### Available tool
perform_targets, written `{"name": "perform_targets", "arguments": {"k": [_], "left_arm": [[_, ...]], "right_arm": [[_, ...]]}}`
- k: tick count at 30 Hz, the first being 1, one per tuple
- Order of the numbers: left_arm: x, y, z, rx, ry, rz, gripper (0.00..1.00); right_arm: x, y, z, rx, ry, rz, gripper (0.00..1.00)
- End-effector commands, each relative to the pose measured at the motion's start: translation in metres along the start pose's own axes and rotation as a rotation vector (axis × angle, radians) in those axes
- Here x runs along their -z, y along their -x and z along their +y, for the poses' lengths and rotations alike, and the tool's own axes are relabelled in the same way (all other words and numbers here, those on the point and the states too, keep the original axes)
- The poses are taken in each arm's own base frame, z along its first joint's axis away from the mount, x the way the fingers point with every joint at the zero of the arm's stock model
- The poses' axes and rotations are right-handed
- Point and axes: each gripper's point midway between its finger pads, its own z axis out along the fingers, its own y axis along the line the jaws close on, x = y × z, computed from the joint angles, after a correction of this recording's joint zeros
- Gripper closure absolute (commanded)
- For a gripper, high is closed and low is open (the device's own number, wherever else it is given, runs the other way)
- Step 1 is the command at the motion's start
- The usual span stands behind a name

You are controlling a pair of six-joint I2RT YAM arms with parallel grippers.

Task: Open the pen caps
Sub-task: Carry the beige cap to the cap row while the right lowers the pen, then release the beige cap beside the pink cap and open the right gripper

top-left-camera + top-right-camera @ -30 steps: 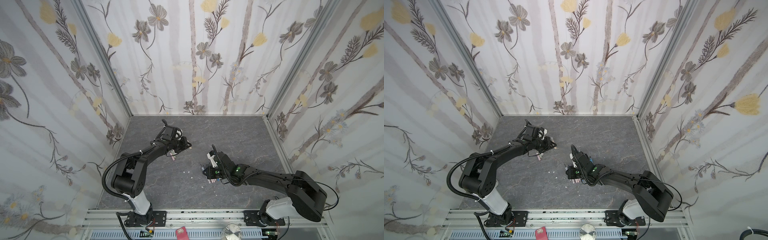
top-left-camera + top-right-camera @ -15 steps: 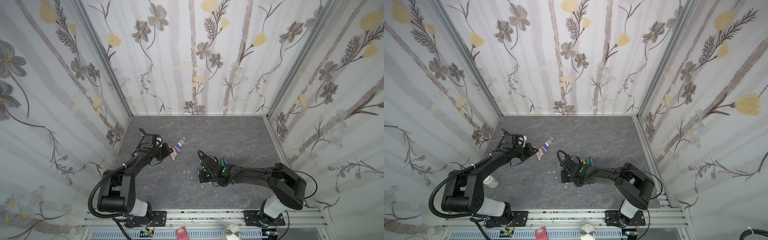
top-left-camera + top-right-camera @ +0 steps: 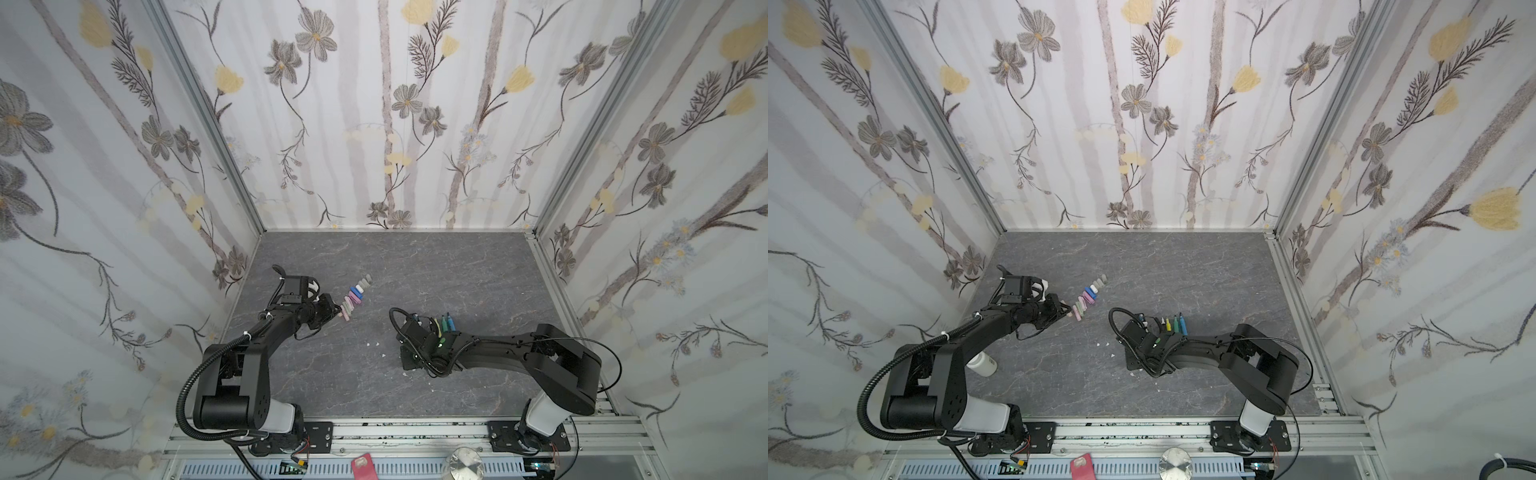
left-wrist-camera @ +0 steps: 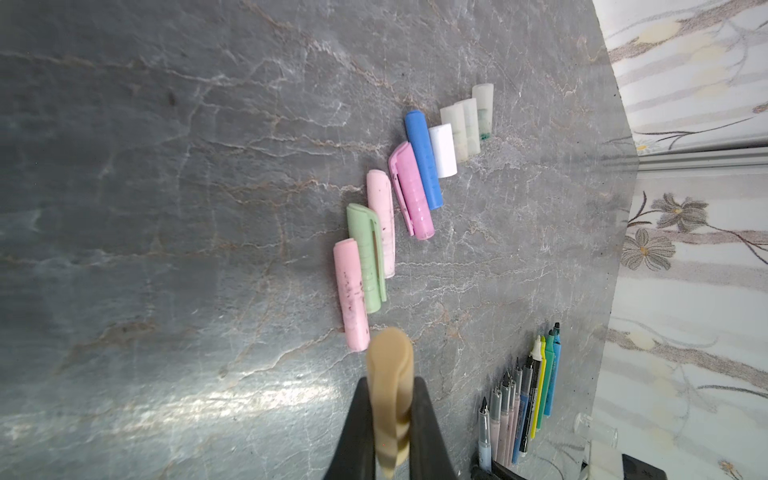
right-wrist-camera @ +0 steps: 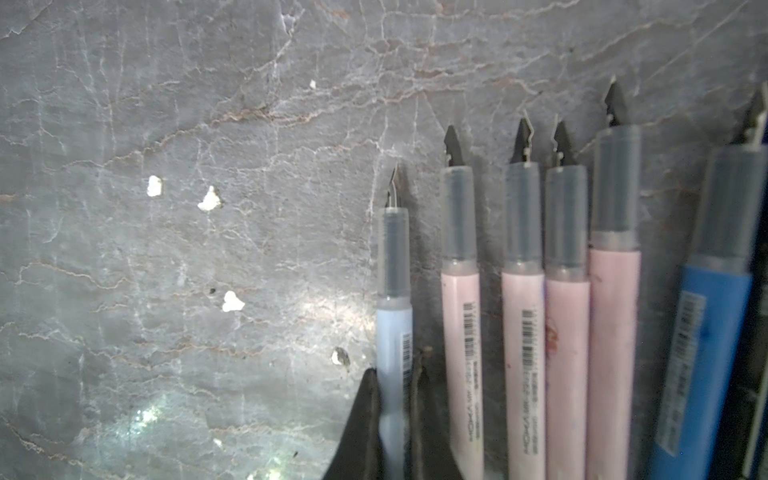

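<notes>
My left gripper comes down to the bare table beside the pink cap [image 4: 351, 291] next and releases the tan pen cap there, as the pink one ends the row.
Several loose pen caps [image 4: 381, 220] lie in a slanted row on the grey table, pink, green, purple, blue, white and clear; both top views show the row [image 3: 353, 297] [image 3: 1088, 297]. My left gripper [image 4: 390, 386] is shut on a tan pen cap [image 4: 390, 357], just short of the pink cap [image 4: 351, 291] that ends the row. Uncapped pens [image 5: 523, 332] lie side by side with their dark tips bare, and also show in both top views [image 3: 442, 324] [image 3: 1173, 324]. My right gripper [image 5: 394, 374] is shut on the pale blue pen [image 5: 394, 324] at one end of that row.
Small white flecks [image 3: 376, 344] dot the table between the arms. A white bottle [image 3: 982, 365] stands behind the left arm. Flowered walls close in the left, back and right sides. A red thing [image 3: 362, 467] and a metal disc [image 3: 463, 469] lie beyond the front rail.
My left gripper has drawn back from over the cap row toward the left front. The right arm has folded lower, and the pen tips beside it have come into view.
</notes>
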Motion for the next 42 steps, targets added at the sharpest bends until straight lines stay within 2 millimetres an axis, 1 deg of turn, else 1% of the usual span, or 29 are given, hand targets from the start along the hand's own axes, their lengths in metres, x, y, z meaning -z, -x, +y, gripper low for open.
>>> {"name": "perform_targets", "arguments": {"k": [1, 4, 12, 18, 24, 27, 35, 42], "left_arm": [[-0.001, 0.006, -0.002, -0.028, -0.011, -0.023, 1.0], [-0.005, 0.002, 0.002, -0.025, -0.004, -0.008, 1.0], [-0.013, -0.01, 0.017, -0.022, 0.02, 0.027, 1.0], [-0.015, -0.01, 0.019, -0.021, 0.02, 0.026, 1.0], [-0.022, -0.013, 0.026, -0.013, 0.029, 0.038, 1.0], [-0.025, -0.012, 0.029, -0.008, 0.037, 0.031, 1.0], [-0.035, -0.006, 0.029, 0.007, 0.024, 0.037, 1.0], [-0.042, -0.007, 0.03, 0.022, 0.01, 0.046, 0.93]], "right_arm": [[-0.002, -0.002, -0.008, -0.009, -0.048, 0.001, 0.92], [-0.002, -0.001, -0.01, -0.002, -0.067, 0.0, 0.87], [-0.004, -0.002, -0.015, 0.016, -0.11, 0.001, 0.84], [-0.004, 0.001, -0.019, 0.031, -0.147, -0.007, 0.81], [-0.001, 0.005, -0.022, 0.044, -0.172, -0.019, 0.77], [0.002, 0.009, -0.02, 0.044, -0.167, -0.032, 0.77], [0.019, 0.025, -0.015, 0.048, -0.153, -0.087, 0.75], [0.035, 0.035, -0.015, 0.036, -0.138, -0.131, 0.73]]}}
